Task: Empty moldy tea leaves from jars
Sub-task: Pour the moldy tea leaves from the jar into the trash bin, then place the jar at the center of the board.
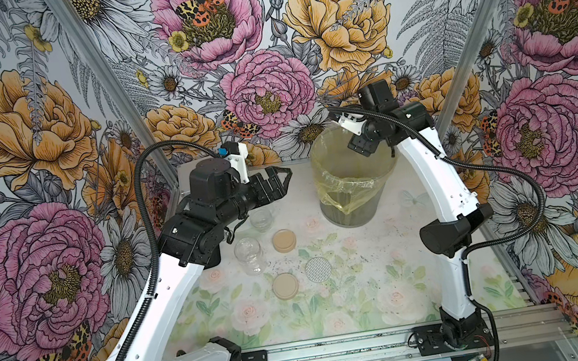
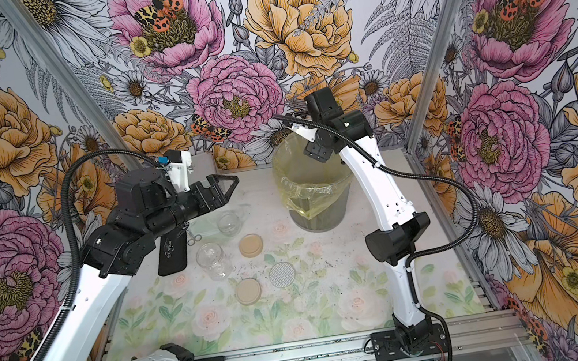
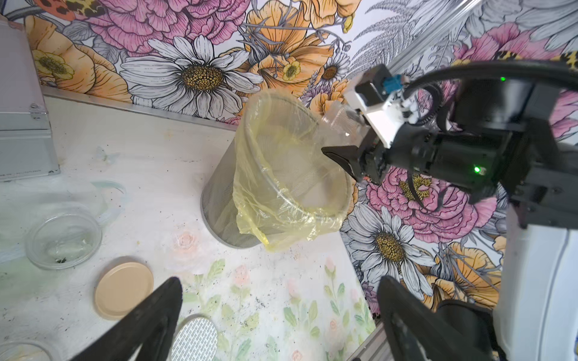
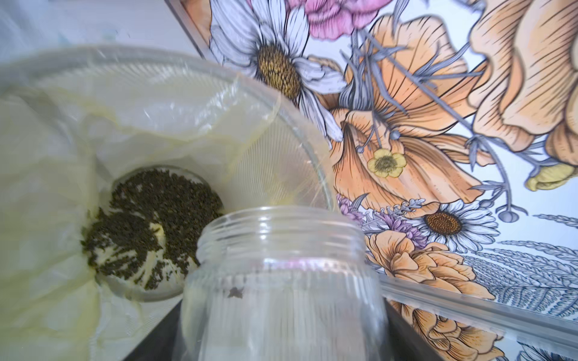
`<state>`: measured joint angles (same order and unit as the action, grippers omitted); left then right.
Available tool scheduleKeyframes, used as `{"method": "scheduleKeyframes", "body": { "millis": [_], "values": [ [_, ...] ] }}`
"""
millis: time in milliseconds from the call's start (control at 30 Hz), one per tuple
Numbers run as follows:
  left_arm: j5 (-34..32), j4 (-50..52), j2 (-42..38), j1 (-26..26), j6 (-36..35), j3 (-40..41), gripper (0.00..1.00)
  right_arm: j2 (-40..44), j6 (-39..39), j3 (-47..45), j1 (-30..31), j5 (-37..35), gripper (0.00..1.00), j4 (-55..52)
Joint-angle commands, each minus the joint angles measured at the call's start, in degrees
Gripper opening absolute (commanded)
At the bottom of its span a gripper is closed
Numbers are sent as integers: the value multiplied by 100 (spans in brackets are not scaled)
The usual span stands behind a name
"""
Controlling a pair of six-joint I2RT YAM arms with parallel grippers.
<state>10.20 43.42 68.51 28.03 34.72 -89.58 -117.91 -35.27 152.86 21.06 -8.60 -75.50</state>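
Note:
I will move my left gripper toward the bin next and close it on the held jar's rim [image 3: 334, 117], which hangs beyond its open fingers, because only a speck of leaf sticks inside the jar.
My right gripper [image 4: 281, 331] is shut on a clear glass jar [image 4: 281, 281], tilted mouth-down over the bin [image 1: 353, 184]. Only a speck of leaf clings inside that jar. The tea leaves [image 4: 150, 225] lie as a dark heap at the bottom of the bin's yellow bag. In the left wrist view the held jar [image 3: 341, 122] hangs over the bin's rim. Two more jars [image 1: 260, 218] [image 1: 249, 256] stand open and nearly empty on the table. My left gripper [image 1: 280, 180] hovers open above them, with nothing between its fingers [image 3: 169, 300].
Two tan lids [image 1: 284, 240] [image 1: 285, 285] and a silver patterned lid [image 1: 318, 269] lie loose on the table in front of the jars. A silver metal case [image 3: 25, 125] sits at the back left. Dark crumbs are scattered over the floral mat [image 1: 371, 285].

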Motion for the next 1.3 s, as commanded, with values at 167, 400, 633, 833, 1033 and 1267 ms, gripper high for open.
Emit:
{"method": "scheduleKeyframes", "body": {
  "millis": [167, 400, 633, 833, 1033, 1267],
  "values": [
    [846, -334, 545, -126, 1501, -861, 83, 1665, 1636, -1493, -36, 3168, 0, 2067],
    [1050, -334, 855, -120, 2447, -1341, 71, 3836, 2157, -5623, -31, 4980, 0, 6045],
    [1353, -796, 1119, 208, 2794, -1484, 65, 4506, 3566, -7478, 172, 5848, 0, 8749],
    [1375, -858, 1213, 423, 2747, -1360, 65, 4408, 4355, -7862, 390, 5911, 0, 9797],
    [1154, -855, 995, 293, 2741, -875, 70, 4347, 4590, -7776, 412, 5949, 0, 10044],
    [1550, -924, 1113, 578, 2400, -1042, 66, 4228, 4678, -7637, 479, 6096, 0, 10089]
  ]
}}
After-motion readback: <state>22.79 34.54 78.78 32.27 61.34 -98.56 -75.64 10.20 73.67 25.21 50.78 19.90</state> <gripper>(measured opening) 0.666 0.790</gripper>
